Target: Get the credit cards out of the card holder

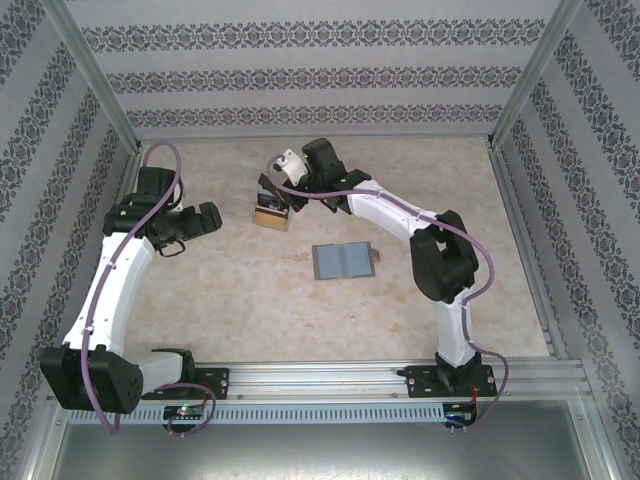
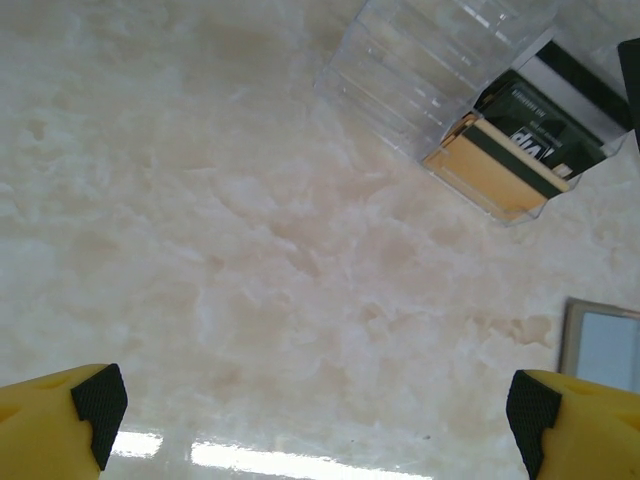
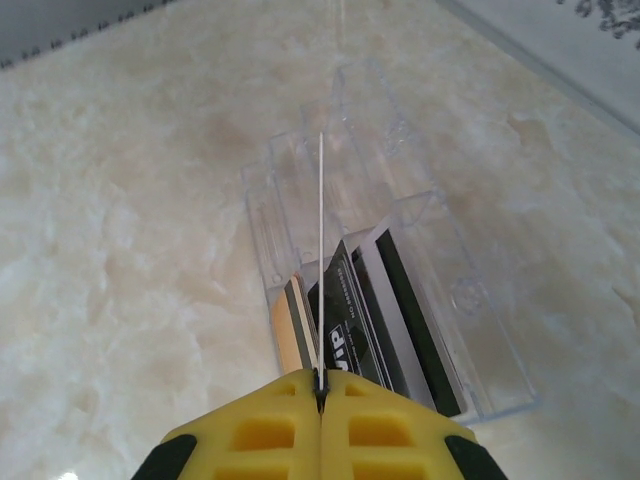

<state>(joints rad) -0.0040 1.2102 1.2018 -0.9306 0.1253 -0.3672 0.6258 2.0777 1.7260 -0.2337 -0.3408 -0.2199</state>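
Observation:
I will next lower my right gripper to the dark cards' slot [image 1: 270, 200] [image 3: 347, 325] below it in the see-through box and let go of the card, since it stands upright like them.
The card holder [image 1: 343, 262], a thin grey open wallet, lies flat at mid-table; its corner [image 2: 605, 345] shows at the right of the left wrist view. My right gripper [image 3: 321, 385] is shut on a thin dark credit card [image 3: 321, 250] with a white edge, seen edge-on, held upright over a see-through box [image 3: 470, 330]. In that box stand more credit cards [image 3: 350, 320], tan-gold, dark and white with a black stripe. In the top view the right gripper [image 1: 277, 195] hangs over the box [image 1: 270, 213]. My left gripper [image 1: 207, 220] stands open and empty to the box's left, its fingertips [image 2: 95, 400] wide apart.
Metal frame rails run along the table's left [image 1: 125, 170], right [image 1: 520, 230] and front [image 1: 330, 375] edges. Patterned walls close in the back and sides. Bare marbled tabletop [image 1: 250, 310] stretches between the card holder and the arm bases.

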